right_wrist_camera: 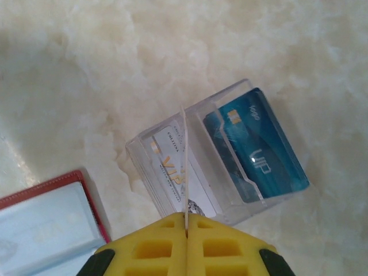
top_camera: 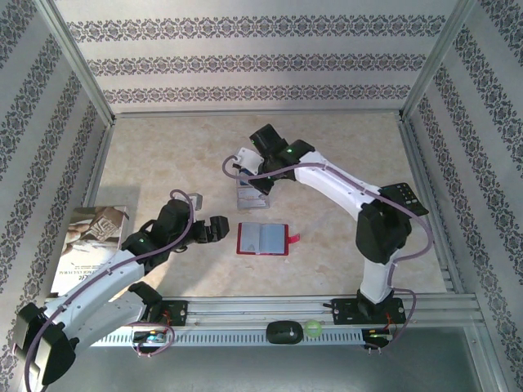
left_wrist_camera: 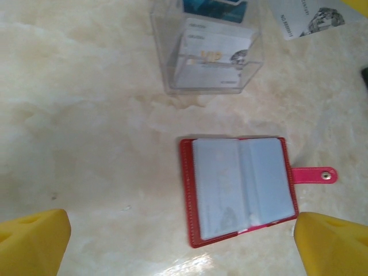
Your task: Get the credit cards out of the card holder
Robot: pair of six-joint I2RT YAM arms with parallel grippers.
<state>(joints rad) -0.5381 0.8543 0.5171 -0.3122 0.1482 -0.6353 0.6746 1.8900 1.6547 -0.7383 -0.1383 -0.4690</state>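
Observation:
The right gripper turns and lowers the silver-grey card into the box's silver-card section (top_camera: 253, 194) (right_wrist_camera: 174, 164) next, then releases it. That section is below the gripper, angled to the card.
The red card holder (top_camera: 263, 239) lies open on the table, pale sleeves up (left_wrist_camera: 238, 187), strap tab (left_wrist_camera: 313, 175) to the right. My left gripper (top_camera: 216, 229) hovers just left of it, open and holding nothing, yellow fingertips (left_wrist_camera: 31, 244) wide apart. My right gripper (right_wrist_camera: 187, 221) is shut on a silver-grey credit card (right_wrist_camera: 184, 161), seen edge-on above a clear plastic box (right_wrist_camera: 230, 98). From the left wrist view the held card (left_wrist_camera: 310, 17) shows its printed face. Inside the box stand another silver card (right_wrist_camera: 169, 167) and a blue card (right_wrist_camera: 256, 146).
A book (top_camera: 90, 241) lies at the left edge beside my left arm. A black calculator (top_camera: 404, 196) sits at the right wall. A black mouse (top_camera: 282, 331) and a green ball (top_camera: 313, 329) rest on the front rail. Patterned walls enclose the table.

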